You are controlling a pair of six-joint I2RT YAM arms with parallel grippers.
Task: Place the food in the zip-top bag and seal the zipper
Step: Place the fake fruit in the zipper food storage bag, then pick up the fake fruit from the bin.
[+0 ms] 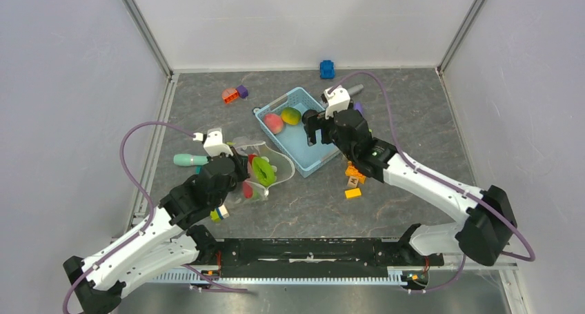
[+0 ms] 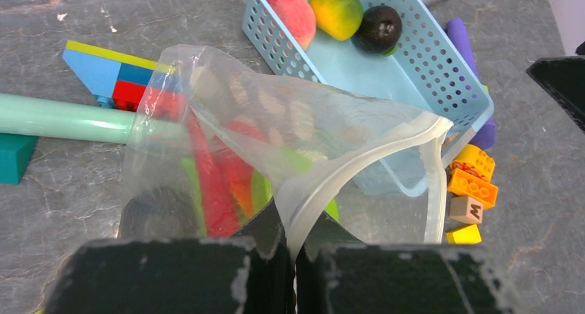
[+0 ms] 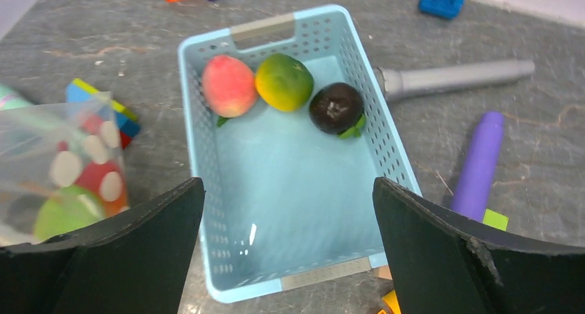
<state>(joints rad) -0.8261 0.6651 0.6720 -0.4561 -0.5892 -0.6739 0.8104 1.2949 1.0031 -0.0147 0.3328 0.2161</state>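
Observation:
I need to lower my right gripper outward next, onto the dark brown fruit (image 3: 336, 109) in the basket (image 3: 200, 155), turn it on the way down and close it, because its open fingers are still empty.
My left gripper (image 2: 295, 255) is shut on the mouth edge of the clear dotted zip-top bag (image 2: 276, 128), pinching its zipper strip (image 2: 359, 165). The bag (image 1: 265, 165) holds red, green and orange food (image 2: 214, 183) and its mouth gapes toward the basket. A pink peach (image 3: 228, 85), a green-orange mango (image 3: 283, 82) and a dark brown fruit (image 3: 336, 108) lie at the far end of the light-blue mesh basket (image 3: 200, 155). My right gripper (image 3: 290, 210) is open and empty, above the basket's near half (image 1: 312, 131).
A purple stick (image 3: 478, 165) and a grey tube (image 3: 452, 78) lie right of the basket. Orange and yellow blocks (image 2: 472, 183) sit by its near corner. A mint tube (image 2: 65, 119) and coloured bricks (image 2: 110, 72) lie left of the bag. A blue toy (image 1: 327, 69) stands at the back.

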